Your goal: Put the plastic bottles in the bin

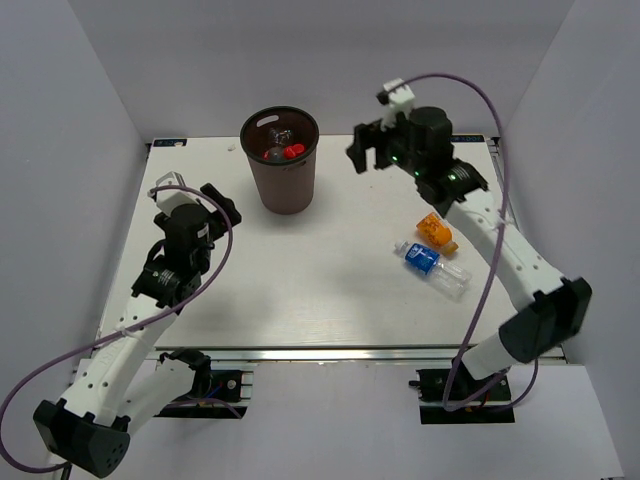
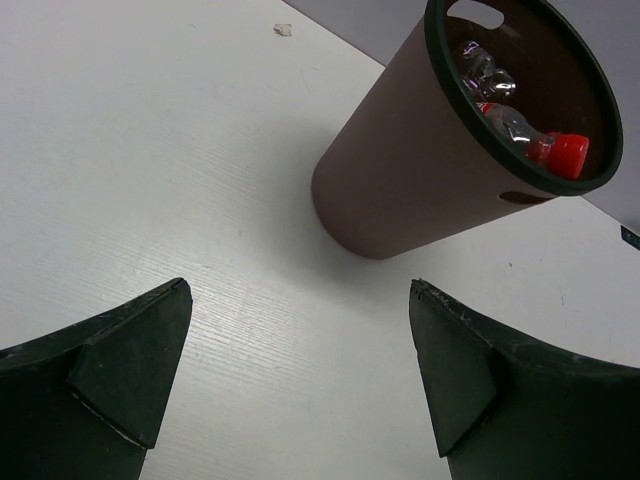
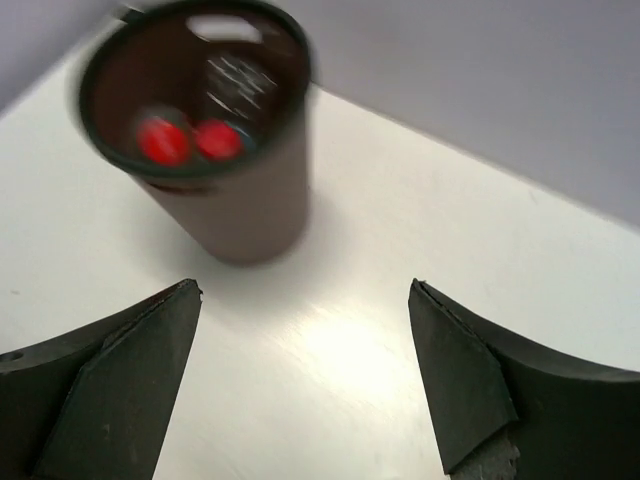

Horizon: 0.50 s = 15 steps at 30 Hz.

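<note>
The clear bottle's blue label is next for my right gripper, which will swing back from beside the bin and then go down to the label.
The dark brown bin stands at the back of the table, left of centre. Inside it lie clear bottles with red caps. On the right of the table lie an orange bottle and, just in front of it, a clear bottle with a blue label. My right gripper hangs open and empty to the right of the bin, above the table. My left gripper is open and empty, to the left of the bin. The left wrist view shows the bin with a red-capped bottle in it. The right wrist view shows the bin, blurred.
White walls enclose the table on the left, the back and the right. A small white scrap lies on the table just left of the bin, near the back edge. Bare tabletop lies under my right gripper.
</note>
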Available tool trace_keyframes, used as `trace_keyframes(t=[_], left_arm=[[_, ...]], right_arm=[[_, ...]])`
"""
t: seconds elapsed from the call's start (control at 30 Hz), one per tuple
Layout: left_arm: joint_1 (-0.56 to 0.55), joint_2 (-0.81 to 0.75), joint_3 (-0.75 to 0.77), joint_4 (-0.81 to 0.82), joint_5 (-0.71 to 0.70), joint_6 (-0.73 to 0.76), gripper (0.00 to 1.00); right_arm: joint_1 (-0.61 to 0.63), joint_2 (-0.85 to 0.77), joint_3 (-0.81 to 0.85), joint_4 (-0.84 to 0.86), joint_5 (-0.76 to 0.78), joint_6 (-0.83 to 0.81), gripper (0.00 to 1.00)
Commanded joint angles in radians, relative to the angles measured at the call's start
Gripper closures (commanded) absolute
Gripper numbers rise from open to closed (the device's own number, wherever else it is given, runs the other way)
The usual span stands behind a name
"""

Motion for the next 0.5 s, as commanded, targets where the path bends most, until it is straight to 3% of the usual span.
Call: trace_keyframes(t=[0.0, 0.13, 0.27, 0.47], left_arm=[[-0.003, 0.007, -0.001, 0.037, 0.033, 0.026, 0.02], [-0.001, 0.030, 0.006, 0.062, 0.041, 0.054, 0.02], [-0.001, 0.056, 0.003, 0.102, 0.064, 0.079, 0.02], [-0.001, 0.090, 0.009, 0.134, 0.136, 0.103, 0.02]], right_arm=[[-0.085, -0.086, -0.174, -0.137, 0.073, 0.059, 0.11], [-0.164, -0.257, -0.468, -0.159, 0.101, 0.113, 0.11], [-0.228, -0.309, -0.581, -0.206, 0.230, 0.151, 0.11], [-0.305, -0.278, -0.671, -0.237, 0.181, 0.073, 0.11]])
